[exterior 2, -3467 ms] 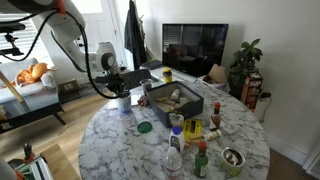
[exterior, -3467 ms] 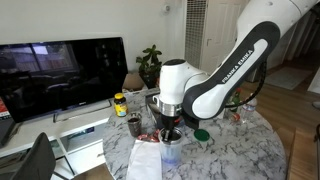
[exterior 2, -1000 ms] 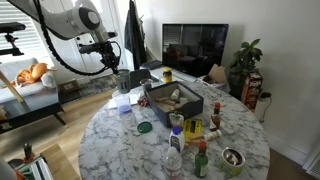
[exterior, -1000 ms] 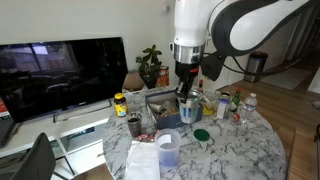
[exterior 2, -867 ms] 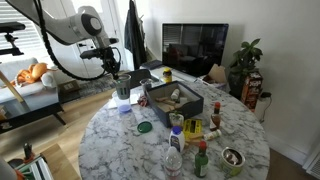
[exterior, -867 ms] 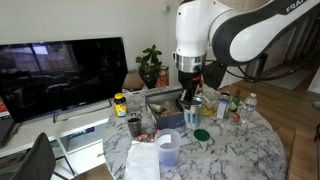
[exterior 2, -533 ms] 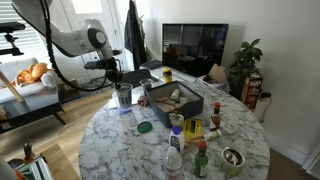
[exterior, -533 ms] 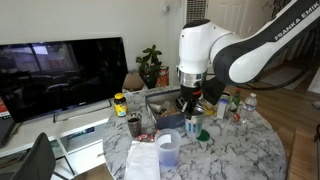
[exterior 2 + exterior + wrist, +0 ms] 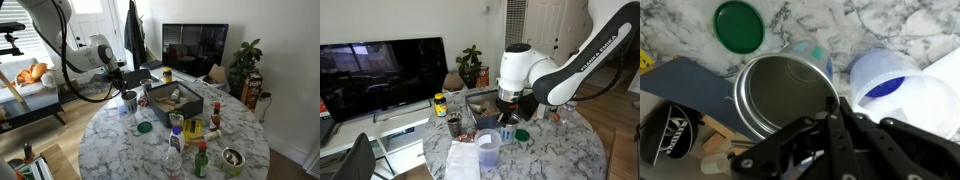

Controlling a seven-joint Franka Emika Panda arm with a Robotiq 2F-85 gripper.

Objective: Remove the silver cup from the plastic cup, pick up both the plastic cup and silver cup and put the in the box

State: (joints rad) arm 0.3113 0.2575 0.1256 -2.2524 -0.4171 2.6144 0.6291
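I will next move my gripper down and let go of the silver cup in the top of the patterned plastic cup [image 9: 507, 146], as that cup is below my gripper.
My gripper [image 9: 836, 106] is shut on the rim of the silver cup [image 9: 783, 95], whose open mouth faces the wrist camera. In both exterior views the gripper [image 9: 506, 118] [image 9: 128, 91] holds the silver cup [image 9: 130, 101] low over the marble table, beside the end of the dark grey-blue box [image 9: 480, 106] [image 9: 178, 103]. The box's corner shows in the wrist view [image 9: 690, 92]. The translucent plastic cup [image 9: 487, 148] [image 9: 881, 78] stands upright on the table, apart from the silver cup.
A green lid [image 9: 740, 26] [image 9: 144, 127] lies on the table. A white paper bag [image 9: 465, 162] lies by the plastic cup. A small dark jar [image 9: 453, 125], bottles [image 9: 175, 150] and condiments crowd the round table. A TV [image 9: 380, 75] stands behind.
My arm has come down from high above the table with the silver cup in the gripper and now holds it low beside the box. The plastic cup has stayed in place.
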